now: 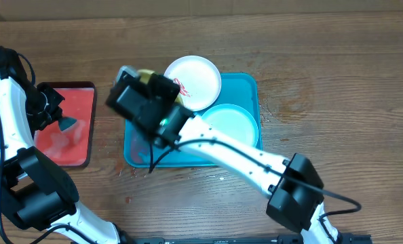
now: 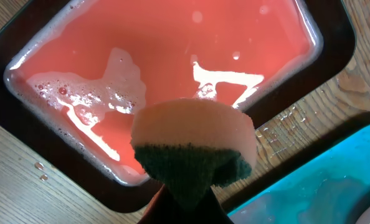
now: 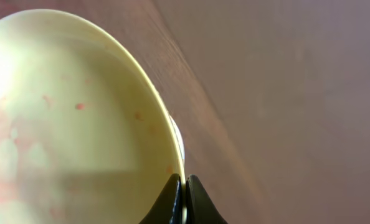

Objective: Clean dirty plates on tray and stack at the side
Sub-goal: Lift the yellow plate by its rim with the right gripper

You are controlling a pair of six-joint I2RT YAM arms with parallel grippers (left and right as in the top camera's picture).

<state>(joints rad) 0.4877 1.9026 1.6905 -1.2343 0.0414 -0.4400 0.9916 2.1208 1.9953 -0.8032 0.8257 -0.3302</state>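
Note:
My right gripper will next move the plate over clear wood (image 1: 296,79) beside the tray, lower it and let go, as that wood is free and to the right of the tray in the overhead view.
My right gripper (image 3: 185,190) is shut on the rim of the yellow-green plate (image 3: 66,124), which carries faint red specks and is held tilted. In the overhead view this gripper (image 1: 139,87) is over the tray's far left corner and hides most of that plate (image 1: 147,74). The white plate (image 1: 193,81) with a red smear leans on the far rim of the teal tray (image 1: 250,83). The light blue plate (image 1: 232,125) lies in the tray at the right. My left gripper (image 1: 62,124) is shut on a sponge (image 2: 194,143), apart from the plates.
A smaller red tray with a dark rim (image 1: 69,125) holds soapy water (image 2: 172,50) at the left, under the sponge. The teal tray's corner (image 2: 334,180) shows beside it. My right arm crosses the tray diagonally from the front right. The wood around the trays is wet.

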